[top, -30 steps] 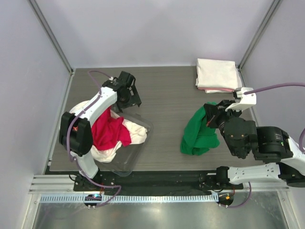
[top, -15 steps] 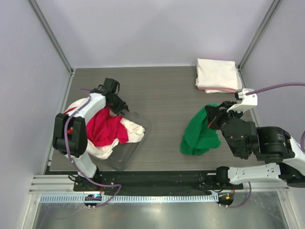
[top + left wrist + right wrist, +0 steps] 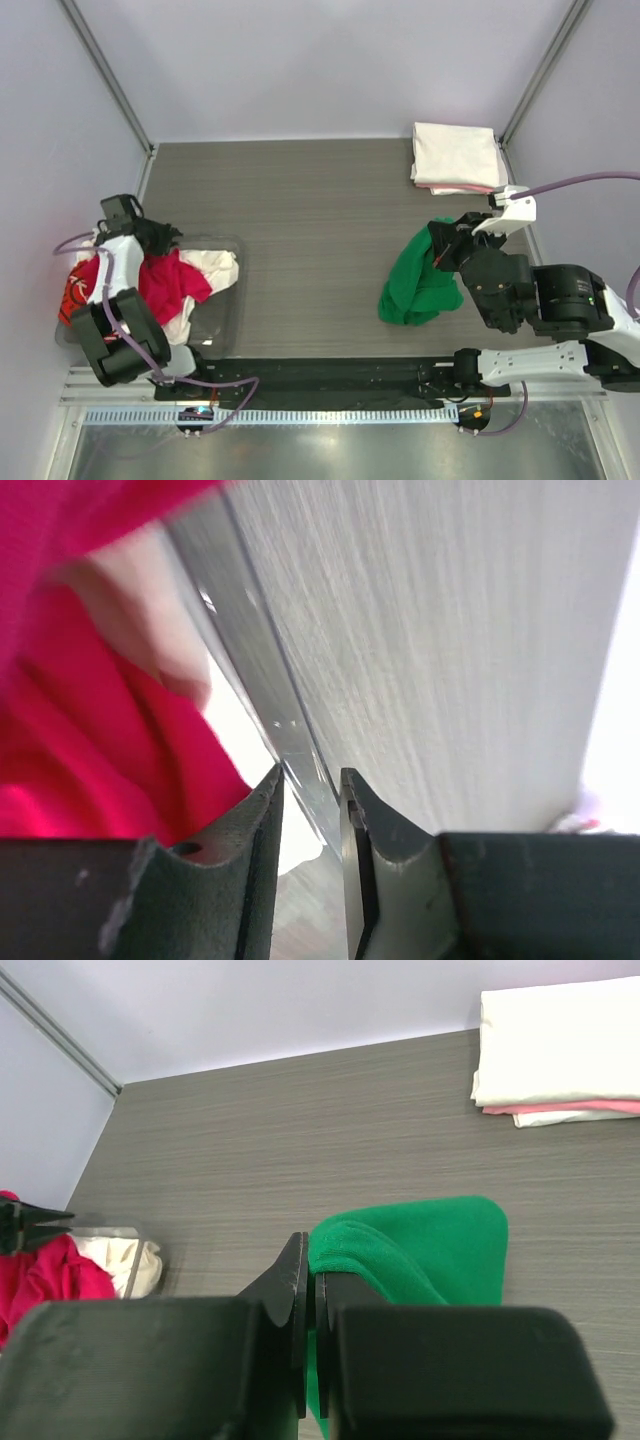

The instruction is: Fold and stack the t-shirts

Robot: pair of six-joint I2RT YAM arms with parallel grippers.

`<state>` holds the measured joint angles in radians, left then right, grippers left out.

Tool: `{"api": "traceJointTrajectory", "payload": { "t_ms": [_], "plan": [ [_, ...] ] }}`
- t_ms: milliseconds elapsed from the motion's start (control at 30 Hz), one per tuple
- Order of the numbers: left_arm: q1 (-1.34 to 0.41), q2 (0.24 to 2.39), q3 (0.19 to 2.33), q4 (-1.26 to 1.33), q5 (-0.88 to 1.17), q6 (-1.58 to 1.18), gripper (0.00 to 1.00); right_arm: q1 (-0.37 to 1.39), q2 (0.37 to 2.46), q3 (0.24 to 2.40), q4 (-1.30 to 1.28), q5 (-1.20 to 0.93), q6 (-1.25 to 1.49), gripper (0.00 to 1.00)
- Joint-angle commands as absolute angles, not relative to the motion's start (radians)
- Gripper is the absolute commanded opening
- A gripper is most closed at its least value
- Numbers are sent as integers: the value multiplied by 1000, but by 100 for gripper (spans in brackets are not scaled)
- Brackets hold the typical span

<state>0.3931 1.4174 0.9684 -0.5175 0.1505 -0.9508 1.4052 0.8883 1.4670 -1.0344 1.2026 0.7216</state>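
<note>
My right gripper carries the green t-shirt up, outward and toward the bin next, then down over the middle of the table (image 3: 328, 226) (image 3: 288, 1182), since the t-shirt is crumpled.
A crumpled bright green t-shirt (image 3: 415, 285) lies at the right, one fold lifted. My right gripper (image 3: 445, 248) is shut on that fold (image 3: 345, 1240). Two folded t-shirts, cream-white over pink (image 3: 455, 155), are stacked at the back right corner. At the far left, a clear plastic bin (image 3: 228, 305) holds a magenta-red tee (image 3: 170, 285), a white one (image 3: 215, 268) and a red one with dark print (image 3: 75, 290). My left gripper (image 3: 160, 238) is shut on the bin's far rim (image 3: 290, 745), one finger inside by the magenta cloth (image 3: 90, 730).
The bin overhangs the table's left edge. Metal frame posts (image 3: 105, 75) rise at the back corners. The right arm's bulky body (image 3: 545, 295) hangs over the table's right front.
My left gripper shut on the bin's rim and dragged the bin with its shirts leftward to the table's left edge. The right gripper and green shirt stayed put.
</note>
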Motion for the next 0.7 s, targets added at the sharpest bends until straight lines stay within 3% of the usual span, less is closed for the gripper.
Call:
{"api": "traceJointTrajectory", "payload": {
  "t_ms": [0,100,167,200,267,367,533,633,667],
  "plan": [
    [520,1323,884,-762,77,-816,0,1408,917,1473,-1003,1252,756,1],
    [598,1275,839,-773,119,-833,7,1408,948,1482,-991,1249,744,1],
    [627,1215,821,-769,191,-857,21,1408,966,1486,-980,1238,730,1],
    [626,1191,822,-762,221,-864,51,1407,972,1488,-970,1232,723,1],
    [620,1132,842,-761,291,-877,78,1407,1000,1497,-945,1215,680,1],
    [612,1075,914,-787,310,-873,95,1362,1063,1544,-836,1142,545,1],
    [588,1011,1067,-885,262,-825,97,1007,1245,1780,-707,572,422,1],
    [552,965,1144,-905,227,-795,97,921,1501,2171,-785,326,353,1],
    [531,954,1155,-907,224,-789,96,885,1578,2480,-832,272,347,1]
  ]
}}
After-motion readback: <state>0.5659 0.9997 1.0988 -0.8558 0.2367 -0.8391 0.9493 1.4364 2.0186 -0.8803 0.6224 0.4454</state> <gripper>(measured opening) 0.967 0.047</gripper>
